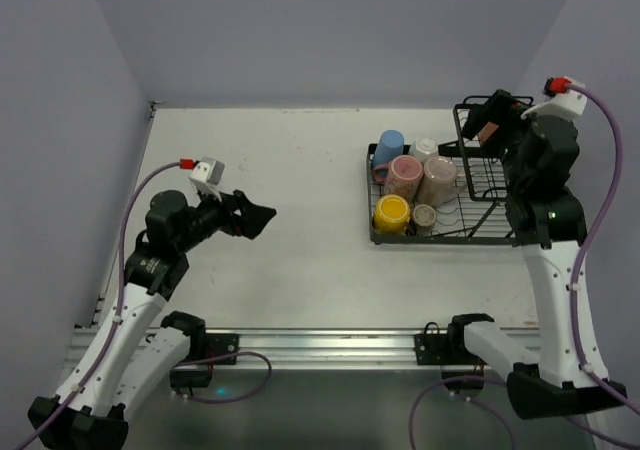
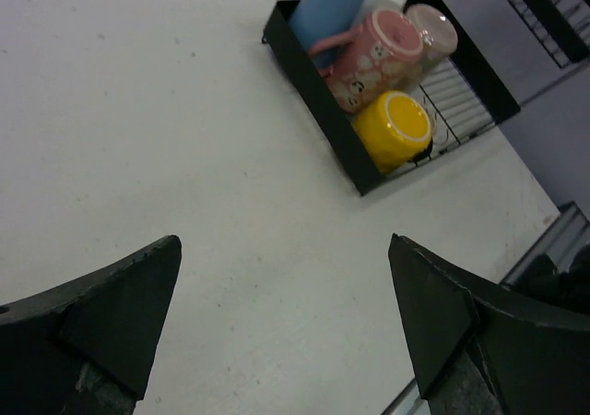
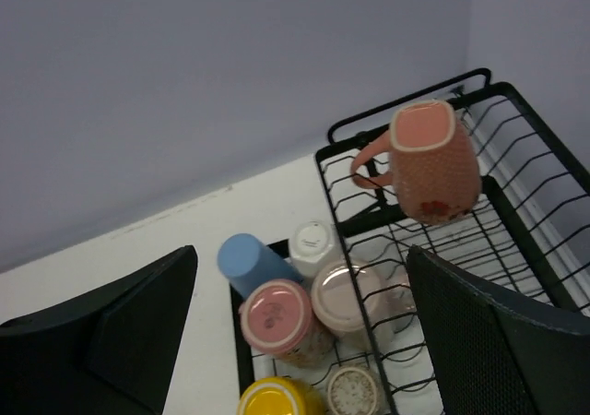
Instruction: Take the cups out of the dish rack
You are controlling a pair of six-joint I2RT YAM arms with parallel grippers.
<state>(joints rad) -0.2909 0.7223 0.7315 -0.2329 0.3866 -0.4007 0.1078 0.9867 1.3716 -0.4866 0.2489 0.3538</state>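
Observation:
The salmon mug's body (image 1: 488, 132) (image 3: 433, 173) should come between my right gripper's fingers next as the gripper moves down and toward the right in the wrist view, since the mug lies below it that way.
The black wire dish rack (image 1: 468, 232) sits at the right of the table. Its flat tray holds upside-down cups: blue (image 1: 388, 148), pink (image 1: 405, 175), pale beige (image 1: 438, 178), yellow (image 1: 391, 213), white (image 1: 425, 148) and a small speckled one (image 1: 425, 216). A salmon mug (image 3: 431, 161) lies tilted in the taller basket section (image 3: 553, 157). My right gripper (image 3: 302, 258) is open and empty, hovering above the rack; in the top view it (image 1: 480, 110) hangs over the basket. My left gripper (image 2: 284, 249) is open and empty over bare table, well left of the rack (image 2: 313, 83).
Purple walls close the table at the back, left and right. The metal rail with both arm bases (image 1: 320, 345) runs along the near edge. The rack's tall basket stands close to the right wall.

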